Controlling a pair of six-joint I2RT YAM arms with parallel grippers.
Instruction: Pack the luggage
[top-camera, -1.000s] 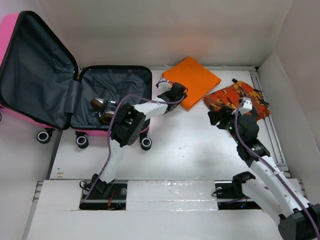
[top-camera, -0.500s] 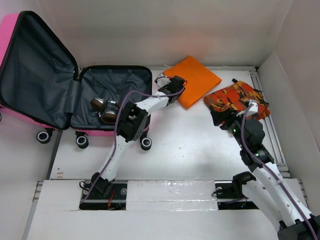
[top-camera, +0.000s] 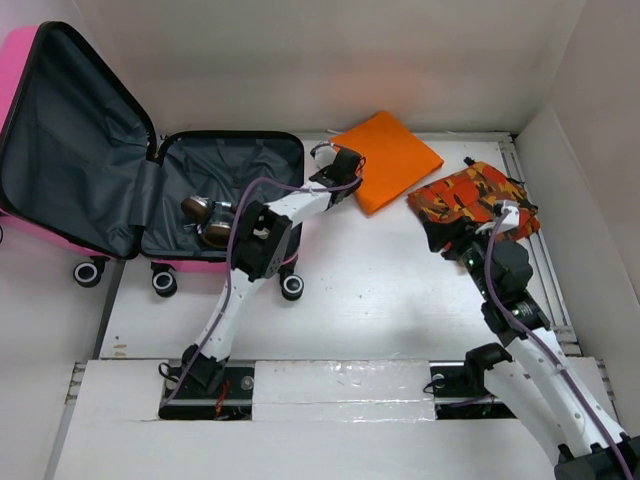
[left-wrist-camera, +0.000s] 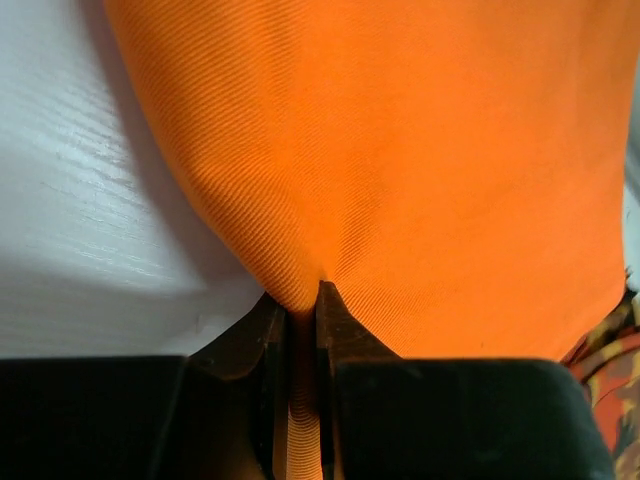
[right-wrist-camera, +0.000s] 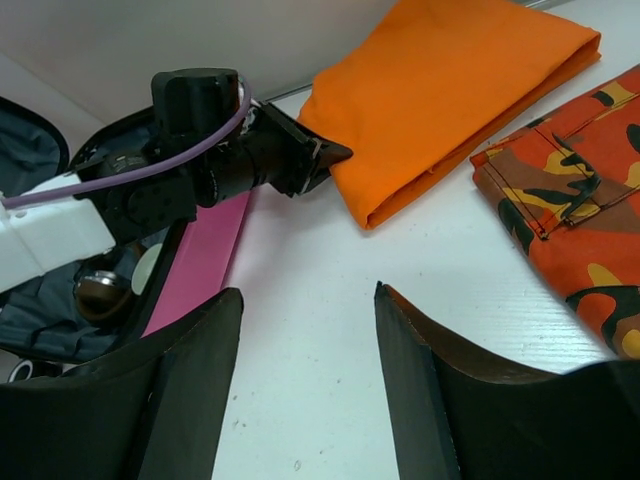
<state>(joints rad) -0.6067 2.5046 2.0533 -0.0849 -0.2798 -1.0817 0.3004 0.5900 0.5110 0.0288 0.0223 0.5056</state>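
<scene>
I should next lift the orange cloth (top-camera: 400, 160) in my left gripper and move it across the luggage's base toward the lid's hinge. Then I should lower the cloth there.
The luggage (top-camera: 15, 70), a hot-pink suitcase with dark grey lining, lies open at the far left with its lid propped up. Round brown pot-like items rest in its base. Right of it lies a folded orange cloth (top-camera: 400, 160). My left gripper (top-camera: 343, 178) is shut on that cloth's near-left corner, and the orange cloth (left-wrist-camera: 400, 150) is pinched into a ridge between the fingers of the left gripper (left-wrist-camera: 300, 300). A camouflage garment (top-camera: 478, 198) lies at the right. My right gripper (right-wrist-camera: 308, 290) hovers open over bare table just in front of it.
White walls close in the table at the back and right. A metal rail (top-camera: 548, 255) runs along the right edge. The suitcase's wheels (top-camera: 165, 282) stick out toward the near side. The right wrist view shows the pink suitcase rim (right-wrist-camera: 200, 260) beside the left arm.
The left gripper has closed from open onto the orange cloth's corner after reaching slightly farther. The right arm has shifted a little to the right, still open.
</scene>
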